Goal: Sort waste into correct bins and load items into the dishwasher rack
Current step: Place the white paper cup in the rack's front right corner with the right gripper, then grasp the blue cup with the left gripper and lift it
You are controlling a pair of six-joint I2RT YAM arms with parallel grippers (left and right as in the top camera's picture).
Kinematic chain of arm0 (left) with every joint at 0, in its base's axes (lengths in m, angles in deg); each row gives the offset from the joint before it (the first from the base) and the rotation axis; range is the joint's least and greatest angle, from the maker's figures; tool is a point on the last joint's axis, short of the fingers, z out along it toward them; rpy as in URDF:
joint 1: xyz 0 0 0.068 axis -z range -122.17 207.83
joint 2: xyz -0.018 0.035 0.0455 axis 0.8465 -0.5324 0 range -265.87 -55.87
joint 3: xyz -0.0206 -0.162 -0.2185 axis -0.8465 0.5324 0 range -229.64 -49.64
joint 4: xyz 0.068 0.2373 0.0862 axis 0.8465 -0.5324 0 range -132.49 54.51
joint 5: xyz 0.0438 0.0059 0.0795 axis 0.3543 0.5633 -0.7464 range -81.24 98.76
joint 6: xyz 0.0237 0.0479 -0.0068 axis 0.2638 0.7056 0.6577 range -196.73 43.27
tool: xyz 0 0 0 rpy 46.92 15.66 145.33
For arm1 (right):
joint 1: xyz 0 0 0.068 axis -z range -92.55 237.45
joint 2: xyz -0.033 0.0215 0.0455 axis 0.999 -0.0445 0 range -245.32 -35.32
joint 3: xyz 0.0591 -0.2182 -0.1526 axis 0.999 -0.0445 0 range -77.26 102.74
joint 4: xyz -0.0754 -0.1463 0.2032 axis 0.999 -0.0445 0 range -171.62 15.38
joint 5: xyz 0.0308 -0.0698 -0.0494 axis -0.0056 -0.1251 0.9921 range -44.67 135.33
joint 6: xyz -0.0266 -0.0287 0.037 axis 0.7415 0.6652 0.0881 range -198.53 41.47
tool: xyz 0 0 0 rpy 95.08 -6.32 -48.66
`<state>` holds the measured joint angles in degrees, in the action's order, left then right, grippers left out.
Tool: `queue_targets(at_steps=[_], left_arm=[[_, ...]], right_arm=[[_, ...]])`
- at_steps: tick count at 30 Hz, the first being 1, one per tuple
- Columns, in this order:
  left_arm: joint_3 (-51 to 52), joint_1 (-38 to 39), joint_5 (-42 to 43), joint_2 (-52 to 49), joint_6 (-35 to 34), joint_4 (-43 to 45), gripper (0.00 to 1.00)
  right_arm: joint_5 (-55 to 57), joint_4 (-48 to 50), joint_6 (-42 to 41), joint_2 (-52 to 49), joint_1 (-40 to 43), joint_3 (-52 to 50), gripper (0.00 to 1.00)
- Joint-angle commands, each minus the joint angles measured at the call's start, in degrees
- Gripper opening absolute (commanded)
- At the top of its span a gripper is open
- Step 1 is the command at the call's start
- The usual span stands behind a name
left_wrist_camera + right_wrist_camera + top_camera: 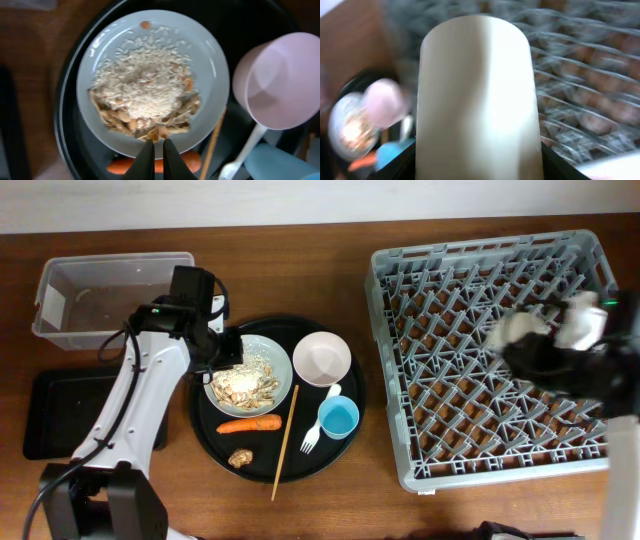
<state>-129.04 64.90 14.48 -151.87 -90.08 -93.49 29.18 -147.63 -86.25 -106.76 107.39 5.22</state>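
I will next turn my right gripper and move it back and down onto the grey dishwasher rack's near end (502,432) (590,129).
My left gripper (157,142) hovers over the pale plate (100,125), its fingers almost together at the near edge of the rice-like food (145,85). Nothing clear sits between them. Below the plate lies the orange carrot (248,424), with a brown lump (239,458) nearer the front. The pink bowl (322,358), blue cup (338,418) and white fork (312,438) rest on the round tray. Blurred, my right gripper (477,170) is shut on the white cup (477,90), above the grey dishwasher rack (480,450).
A round black tray (210,435) carries the plate, bowl, cup, fork and a wooden stick (285,442). The clear tub (110,295) stands at the back left, with the shallow black tray (50,415) in front of it.
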Motion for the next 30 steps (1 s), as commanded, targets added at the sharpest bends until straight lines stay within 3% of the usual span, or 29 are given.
queue_targets(at_steps=[1,9,17,21,26,30], left_arm=[[-0.15,-0.26,-1.03,-0.2,-0.09,-0.17,0.08],[-0.15,-0.22,-1.03,-0.2,-0.11,-0.9,0.08],[-0.15,-0.22,-1.03,-0.2,-0.11,-1.05,0.08],[-0.15,-0.22,-1.01,-0.2,-0.11,-1.05,0.08],[-0.15,-0.22,-1.01,-0.2,-0.11,-1.05,0.08],[-0.15,-0.22,-1.01,-0.2,-0.11,-1.05,0.08]], right_arm=[[11.58,-2.51,-0.31,-4.63,8.13,4.15,0.38],[14.12,-1.97,-0.37,-14.64,18.67,4.33,0.39],[16.22,-1.55,-2.1,-22.27,22.88,4.33,0.4],[16.85,-1.38,-2.25,-25.2,22.88,4.33,0.49],[16.79,-1.31,-2.25,-27.52,22.88,4.31,0.91],[14.32,-0.98,-2.23,-27.63,22.84,4.33,0.95]])
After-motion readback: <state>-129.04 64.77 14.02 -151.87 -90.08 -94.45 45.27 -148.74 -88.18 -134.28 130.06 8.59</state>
